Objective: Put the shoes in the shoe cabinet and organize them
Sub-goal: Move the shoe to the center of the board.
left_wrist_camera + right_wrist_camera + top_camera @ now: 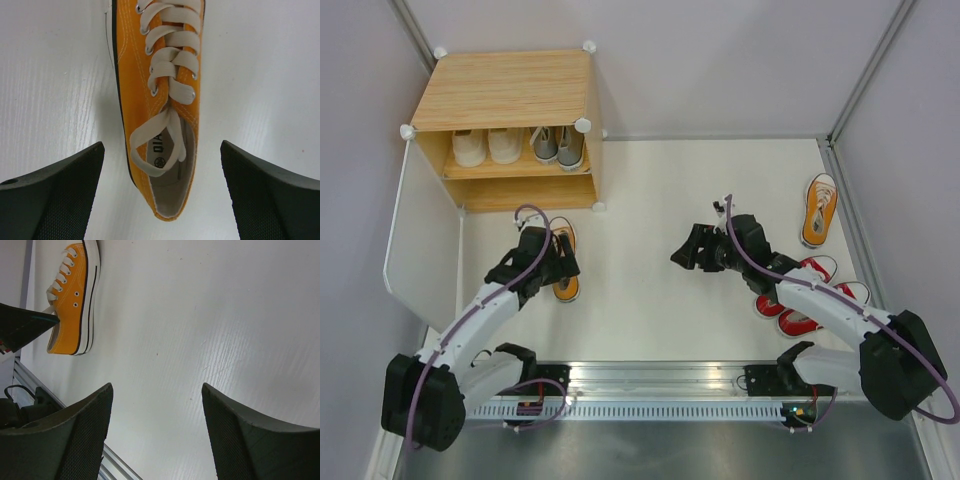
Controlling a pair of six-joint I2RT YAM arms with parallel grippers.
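Note:
The orange sneaker's open heel end (567, 288) (168, 172) already has my left gripper's spread fingers on both sides of it, so I should lower them down around it next.
The shoe cabinet (505, 90) stands at the back left. A cream pair (486, 146) and a grey pair (558, 145) sit on its middle shelf; the lower compartment looks empty. My left gripper (552, 262) is open, just above one orange shoe (566, 287) on the floor. In the left wrist view the fingers (65, 190) straddle the heel of that shoe (165, 115) without touching it. My right gripper (693, 250) is open and empty over bare floor, as the right wrist view (156, 390) shows. The other orange shoe (819, 210) and the red pair (800, 297) lie at the right.
The cabinet's white door (420, 235) hangs open to the left of my left arm. A metal rail (660, 385) runs along the near edge. Walls close in the left, back and right sides. The right wrist view also shows the left orange shoe (72, 300).

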